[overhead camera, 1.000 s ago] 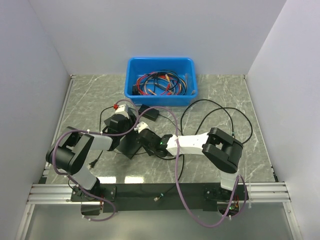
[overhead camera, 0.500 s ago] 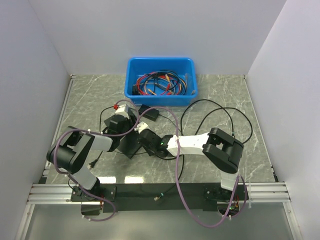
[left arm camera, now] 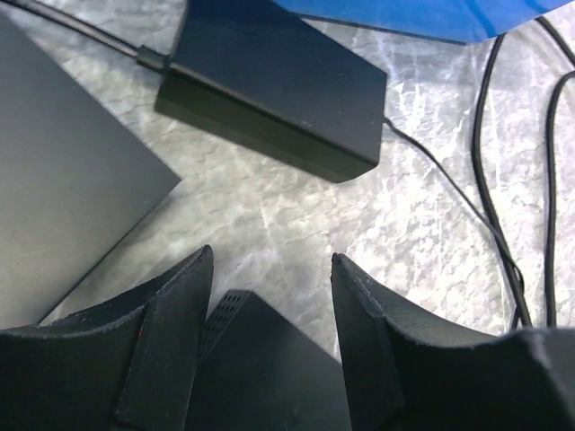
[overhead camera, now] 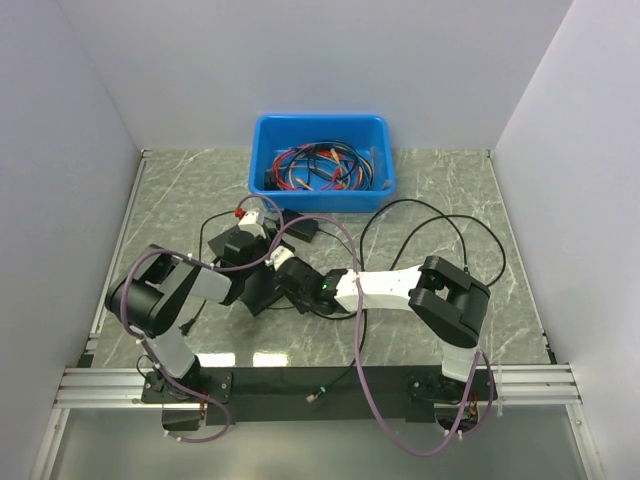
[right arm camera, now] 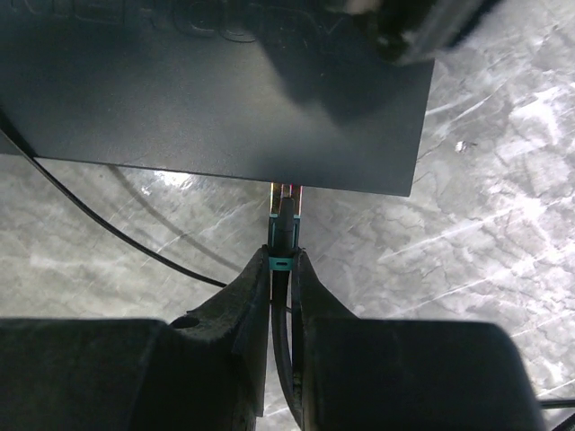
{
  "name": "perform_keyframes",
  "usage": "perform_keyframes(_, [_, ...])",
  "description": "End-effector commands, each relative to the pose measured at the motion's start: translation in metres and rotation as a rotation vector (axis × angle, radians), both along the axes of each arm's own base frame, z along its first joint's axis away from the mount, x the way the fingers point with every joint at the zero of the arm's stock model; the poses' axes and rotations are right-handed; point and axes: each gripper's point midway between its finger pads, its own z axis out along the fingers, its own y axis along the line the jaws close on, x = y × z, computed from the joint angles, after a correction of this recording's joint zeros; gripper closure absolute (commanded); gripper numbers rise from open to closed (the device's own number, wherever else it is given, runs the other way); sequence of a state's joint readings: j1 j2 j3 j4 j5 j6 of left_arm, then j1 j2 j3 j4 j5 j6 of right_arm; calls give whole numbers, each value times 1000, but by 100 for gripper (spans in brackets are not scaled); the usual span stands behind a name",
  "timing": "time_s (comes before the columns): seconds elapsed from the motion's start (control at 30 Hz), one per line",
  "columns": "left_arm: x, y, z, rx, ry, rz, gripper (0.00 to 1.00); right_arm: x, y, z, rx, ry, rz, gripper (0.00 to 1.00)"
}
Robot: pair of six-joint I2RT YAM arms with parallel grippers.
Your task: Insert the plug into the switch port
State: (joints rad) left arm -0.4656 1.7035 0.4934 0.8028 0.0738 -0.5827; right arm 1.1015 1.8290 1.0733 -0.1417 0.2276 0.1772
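Note:
I will push my right gripper toward the port at the switch's edge and let go of the plug, because the plug's brass-coloured tip still shows outside the switch.
The switch is a flat black box left of centre on the table. In the right wrist view my right gripper is shut on the plug, a small black connector with a teal clip on a thin black cable. The plug's brass-coloured tip meets the switch's near edge at a port. In the top view the right gripper is against the switch's right side. My left gripper is open, with its fingers astride a vented corner of the switch. In the top view the left gripper is at the switch's far corner.
A blue bin of red, blue and black cables stands at the back. A black brick-shaped adapter lies in front of it and also shows in the left wrist view. A second dark box lies left of the switch. Black cable loops lie at the right.
The left wrist has moved toward the back right, nearer the adapter. The right gripper holds the plug at the switch's edge as before.

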Motion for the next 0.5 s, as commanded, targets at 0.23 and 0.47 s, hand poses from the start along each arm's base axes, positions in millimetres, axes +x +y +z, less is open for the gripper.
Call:
perform_keyframes(0.23, [-112,-29,-81,-42,444,-215,41,67,73,69,362,-192,-151,100])
perform_keyframes(0.47, [-127,-25,-86,-78,485,-194,41,80,72,66,393,-187,-244,100])
